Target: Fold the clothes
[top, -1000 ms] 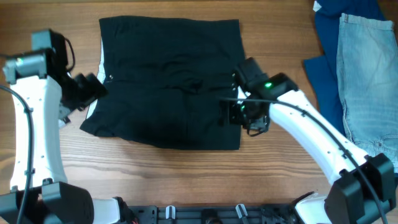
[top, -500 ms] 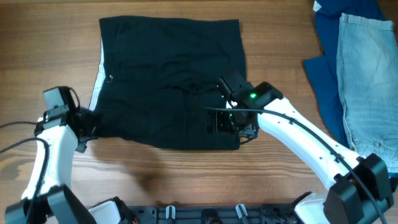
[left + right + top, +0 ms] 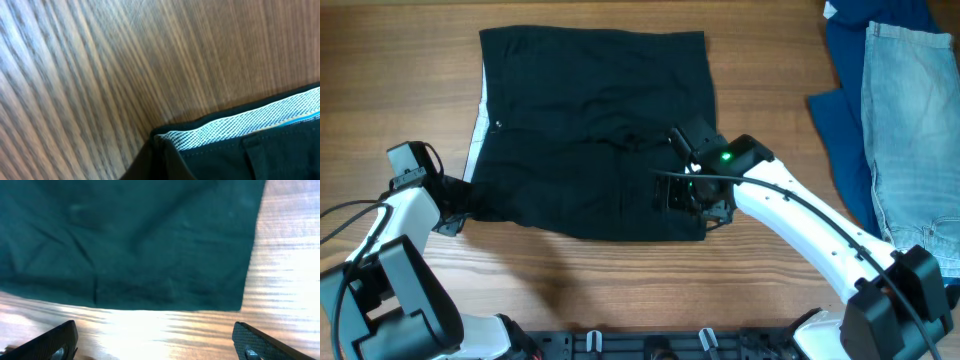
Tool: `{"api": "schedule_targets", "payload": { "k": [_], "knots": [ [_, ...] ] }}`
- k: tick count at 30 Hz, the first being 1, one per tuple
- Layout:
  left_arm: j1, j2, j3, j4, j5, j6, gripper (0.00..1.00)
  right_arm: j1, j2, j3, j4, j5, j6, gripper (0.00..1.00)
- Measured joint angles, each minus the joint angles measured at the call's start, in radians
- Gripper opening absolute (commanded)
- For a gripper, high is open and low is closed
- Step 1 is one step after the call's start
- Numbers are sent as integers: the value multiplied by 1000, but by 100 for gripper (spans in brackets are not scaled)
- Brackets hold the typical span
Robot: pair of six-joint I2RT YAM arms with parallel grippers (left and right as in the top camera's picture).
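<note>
Next, my right gripper turns and lowers toward the right in the wrist view onto the clothes' near corner facing the jeans, as that corner lies off the fingers' middle.
The clothes, a black shorts-like garment, lie spread flat in the middle of the table. My left gripper sits low at their lower-left corner, shut on the fabric there. In the left wrist view that corner of the clothes shows its pale dotted lining and bunches toward my jaws, which are hidden at the bottom edge. My right gripper hovers open over the lower-right part. In the right wrist view the right gripper stands wide, its fingers over bare wood just past the hem of the clothes.
Light-blue denim jeans lie at the right edge on a dark blue cloth. Bare wooden table runs along the front below the garment. The arm mounts stand at the bottom edge.
My left arm came down from the garment's left edge to its lower-left corner, and its gripper shut there. My right gripper shifted slightly left over the lower-right part and stayed open.
</note>
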Motion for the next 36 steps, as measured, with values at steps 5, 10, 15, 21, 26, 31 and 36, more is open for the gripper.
{"api": "schedule_targets", "payload": {
  "k": [5, 10, 15, 21, 26, 31, 36],
  "knots": [
    [-40, 0, 3, -18, 12, 0, 4, 17, 0, -122, 19, 2, 154, 93],
    [-90, 0, 3, -18, 13, 0, 4, 28, -2, -245, 165, 5, 215, 88],
    [-98, 0, 3, -18, 17, -2, 4, 29, -2, -342, 269, 30, 250, 84],
    [-98, 0, 3, -18, 17, -2, 4, 28, -2, -347, 311, 142, 305, 59],
    [-98, 0, 4, -25, 21, -2, 4, 28, -2, -347, 319, 192, 317, 4],
    [-100, 0, 8, -52, 34, 2, 4, 28, -2, -347, 269, 206, 304, 4],
    [-105, -41, 2, -155, 50, 52, 4, -50, -102, -347, 174, 218, 278, 4]
  ]
}}
